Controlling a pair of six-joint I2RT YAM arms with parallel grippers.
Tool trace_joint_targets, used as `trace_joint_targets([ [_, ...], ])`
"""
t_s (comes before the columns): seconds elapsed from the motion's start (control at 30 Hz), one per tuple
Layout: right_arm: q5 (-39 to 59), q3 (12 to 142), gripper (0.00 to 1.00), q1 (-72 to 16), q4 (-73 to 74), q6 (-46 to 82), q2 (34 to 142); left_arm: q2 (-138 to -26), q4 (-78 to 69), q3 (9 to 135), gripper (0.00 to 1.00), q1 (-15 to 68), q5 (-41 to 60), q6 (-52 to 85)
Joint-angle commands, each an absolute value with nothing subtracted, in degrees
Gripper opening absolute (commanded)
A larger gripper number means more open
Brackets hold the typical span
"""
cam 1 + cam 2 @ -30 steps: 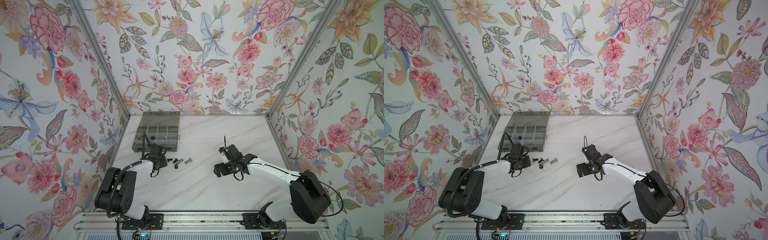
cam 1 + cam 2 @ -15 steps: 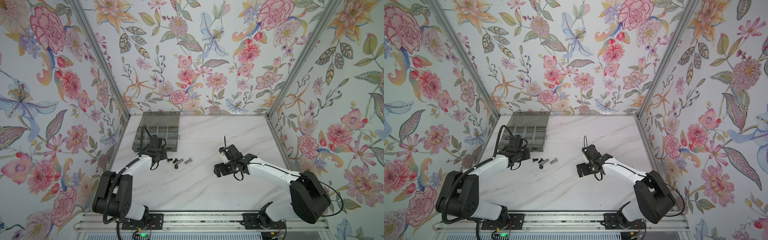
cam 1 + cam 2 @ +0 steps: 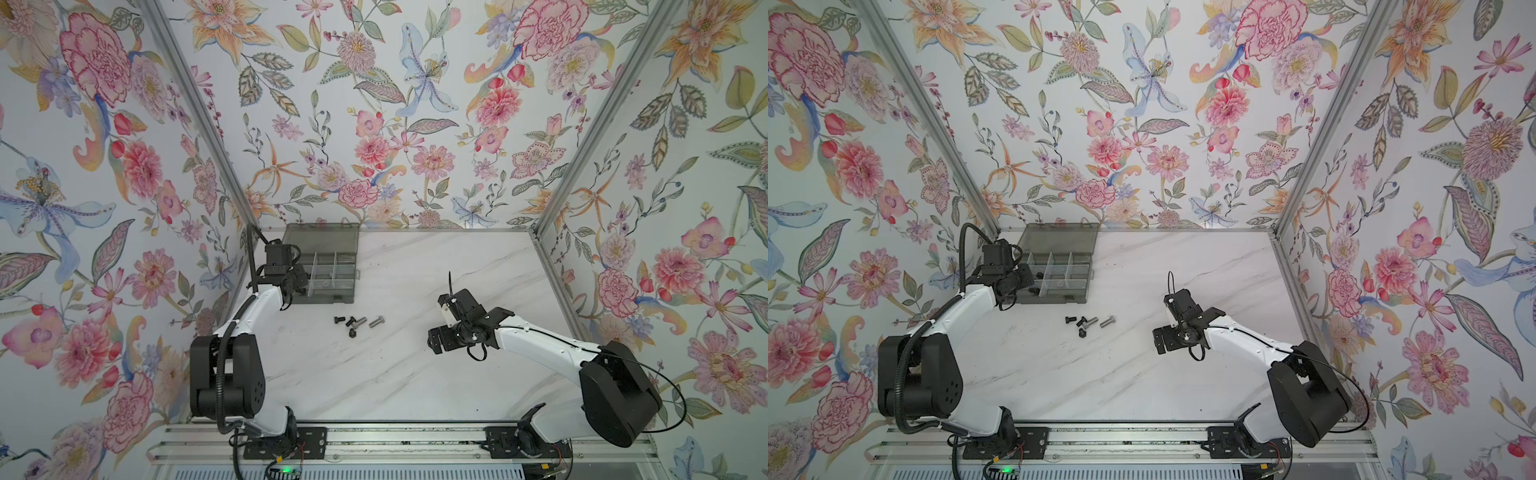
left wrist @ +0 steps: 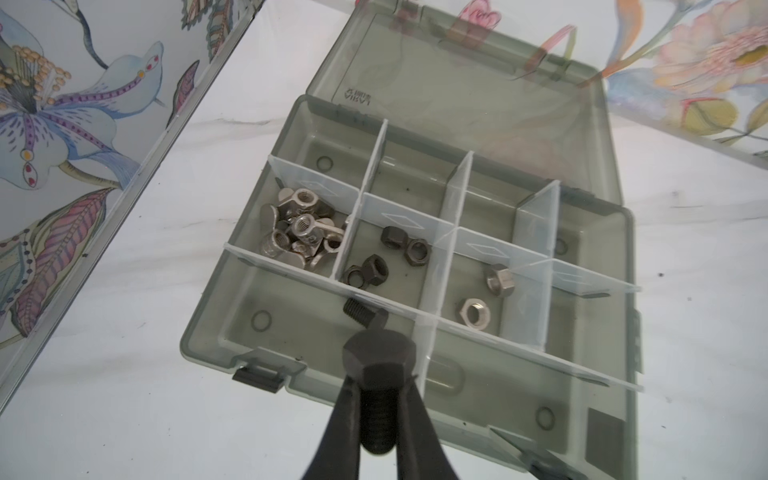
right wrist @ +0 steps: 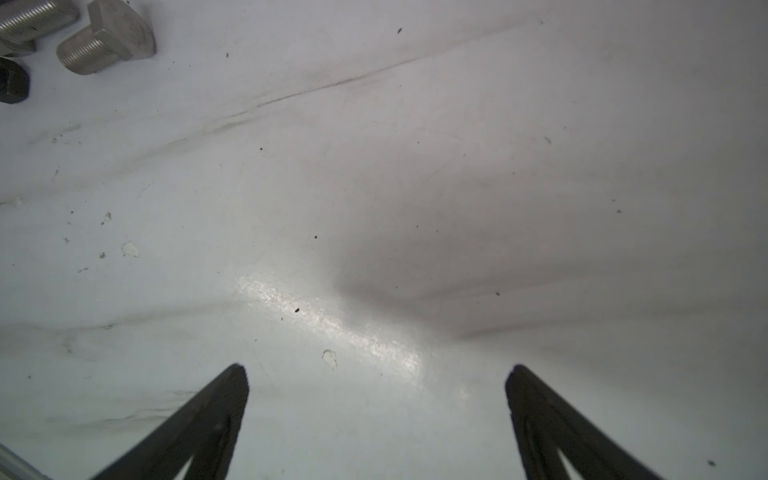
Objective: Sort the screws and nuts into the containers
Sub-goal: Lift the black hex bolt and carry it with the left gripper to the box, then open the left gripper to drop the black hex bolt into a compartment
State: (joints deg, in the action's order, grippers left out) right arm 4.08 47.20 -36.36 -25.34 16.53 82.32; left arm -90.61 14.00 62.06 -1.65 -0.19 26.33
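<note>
I will lower my left gripper down into the near-row cell (image 3: 1040, 293) (image 4: 320, 329) and let go of the threaded stem there, because another black screw already lies in that cell.
My left gripper (image 4: 380, 375) is shut on the threaded shank of a black hex-head screw (image 4: 379, 361). It hangs over the near edge of the grey organiser box (image 4: 216, 332), above a near-row cell where another black screw (image 4: 362, 313) lies. The middle-row cells hold silver wing nuts (image 4: 297, 228), black nuts (image 4: 386, 257) and silver nuts (image 4: 486, 295). In both top views this gripper (image 3: 297, 282) (image 3: 1023, 278) sits at the box's front left corner. Several loose screws (image 3: 358, 324) (image 3: 1088, 323) lie on the table in front of the box. My right gripper (image 5: 376, 374) (image 3: 434, 340) is open and empty, low over bare table to their right.
The box's lid (image 3: 322, 237) lies open flat toward the back wall. Two silver hex screws (image 5: 106, 41) and a black one (image 5: 12, 85) show at the edge of the right wrist view. Floral walls close in the marble table (image 3: 415, 386) on three sides.
My left arm has moved from the loose screws back and left to the box's front corner, staying shut. The right arm has not moved.
</note>
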Motion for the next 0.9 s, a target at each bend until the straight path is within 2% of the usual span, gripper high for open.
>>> trace_joint_targets([
  [0.0, 3.8, 46.0, 0.99, -36.7, -25.0, 17.5, 80.7, -94.5, 14.9, 63.3, 0.0, -2.3, 1.3, 24.4],
  [0.43, 3.3, 43.9, 0.99, -36.7, -24.9, 17.4, 78.3, -101.8, 12.3, 63.7, 0.0, -2.7, 2.3, 24.3],
  [0.5, 3.3, 43.8, 0.99, -36.7, -24.9, 17.4, 78.1, -102.2, 12.2, 63.6, 0.14, -2.7, 2.6, 24.3],
  [0.6, 3.4, 43.8, 0.99, -36.6, -24.9, 17.4, 78.2, -102.3, 12.2, 63.6, 0.25, -2.7, 2.6, 24.3],
  [0.73, 3.4, 44.0, 0.99, -36.6, -24.9, 17.5, 78.3, -101.8, 12.3, 63.8, 0.35, -2.7, 3.7, 24.1],
  [0.87, 3.5, 44.1, 0.99, -36.6, -24.9, 17.6, 78.3, -99.6, 13.2, 63.7, 0.37, -2.6, 4.6, 23.5],
])
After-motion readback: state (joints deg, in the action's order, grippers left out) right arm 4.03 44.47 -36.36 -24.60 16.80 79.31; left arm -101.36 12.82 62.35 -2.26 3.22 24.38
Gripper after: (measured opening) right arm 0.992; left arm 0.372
